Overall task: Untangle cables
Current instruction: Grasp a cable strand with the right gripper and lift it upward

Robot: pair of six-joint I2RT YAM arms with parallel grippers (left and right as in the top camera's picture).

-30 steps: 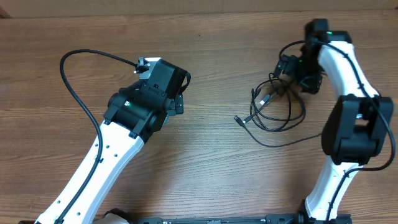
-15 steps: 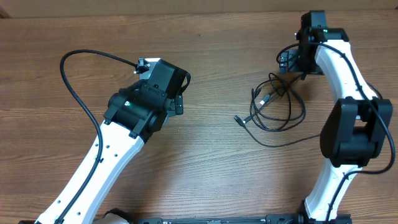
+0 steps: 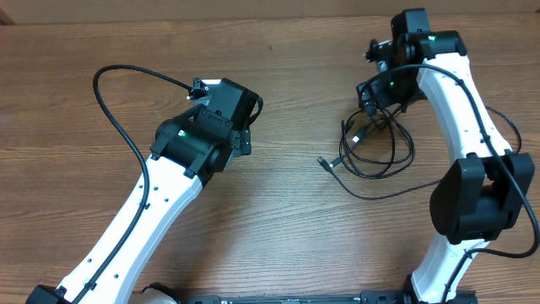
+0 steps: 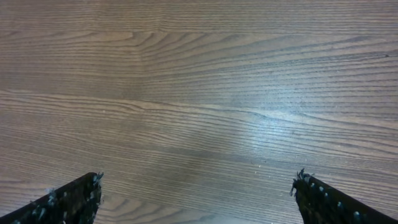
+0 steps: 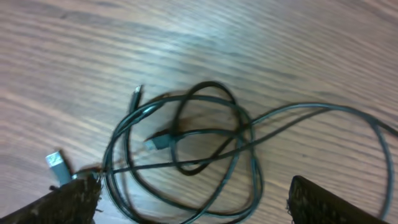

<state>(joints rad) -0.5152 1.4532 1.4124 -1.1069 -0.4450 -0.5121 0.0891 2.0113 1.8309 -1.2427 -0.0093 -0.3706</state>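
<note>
My right gripper should lower its open fingers around the small loop's side by the inner plug (image 5: 175, 124), as that piece of cable lies below the gripper and crosses over others.
The cables (image 3: 359, 137) are thin black cords lying tangled in overlapping loops on the wooden table at the right. One plug end (image 3: 323, 163) sticks out to the left. In the right wrist view the tangle (image 5: 205, 132) fills the middle, with a silvery plug (image 5: 57, 164) at the lower left. My right gripper (image 3: 375, 91) hovers just behind the tangle. Its fingers (image 5: 194, 190) are open and empty, spread above the loops. My left gripper (image 3: 247, 127) is left of centre, far from the cables. It is open (image 4: 198, 180) over bare wood.
A thicker black arm cable (image 3: 118, 127) loops out to the left of the left arm. One thin strand (image 3: 396, 192) trails from the tangle toward the right arm's base (image 3: 472, 203). The table is brown wood grain.
My right gripper has lifted and swung back and to the left, over the tangle's far edge. The left arm has lowered slightly. The cables lie as before.
</note>
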